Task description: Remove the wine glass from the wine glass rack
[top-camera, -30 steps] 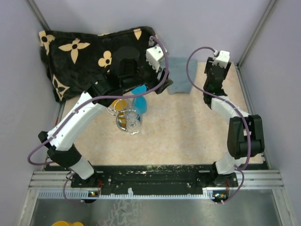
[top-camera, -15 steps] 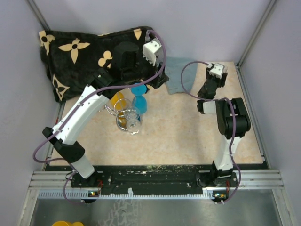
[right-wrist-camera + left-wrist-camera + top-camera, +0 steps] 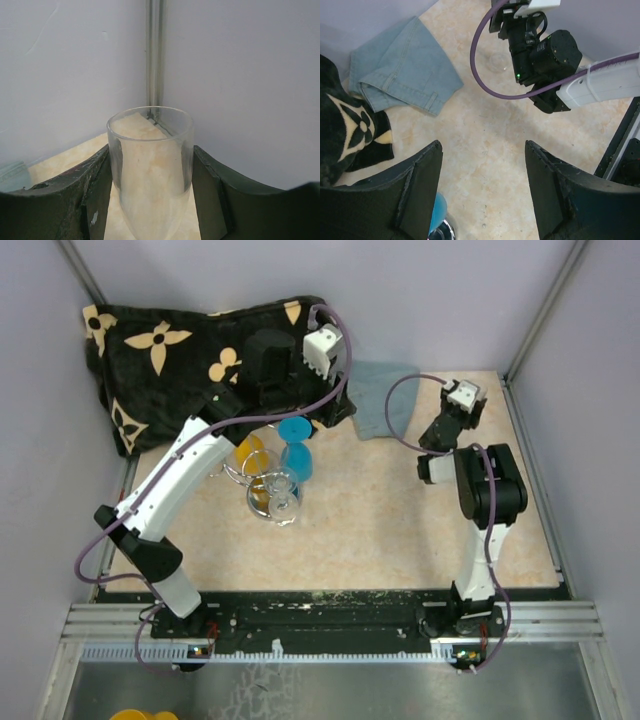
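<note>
The clear wine glass (image 3: pixel 283 496) goes down slightly, upright, in my right gripper onto the empty table away from the rack (image 3: pixel 262 478) next, then the gripper opens its fingers.
The wine glass rack (image 3: pixel 262 478) is a silver wire stand left of the table's middle. It carries orange glasses (image 3: pixel 250 454), a blue glass (image 3: pixel 297 445) and a clear glass (image 3: pixel 283 496). My right gripper (image 3: pixel 463 406) is at the back right, facing the corner. In the right wrist view it (image 3: pixel 150 175) is shut on an upright clear wine glass (image 3: pixel 150 160), away from the rack. My left gripper (image 3: pixel 330 405) is just behind the rack. It (image 3: pixel 482 195) is open and empty above the table, with the blue glass's edge (image 3: pixel 439 212) below its left finger.
A black blanket with cream flowers (image 3: pixel 170 350) lies at the back left. A folded blue denim cloth (image 3: pixel 375 400) lies at the back centre and also shows in the left wrist view (image 3: pixel 402 65). Grey walls and corner posts (image 3: pixel 154 55) enclose the table.
My right arm has folded back toward its base, bringing the gripper and clear glass slightly nearer. My left wrist has shifted a little left and back above the rack.
</note>
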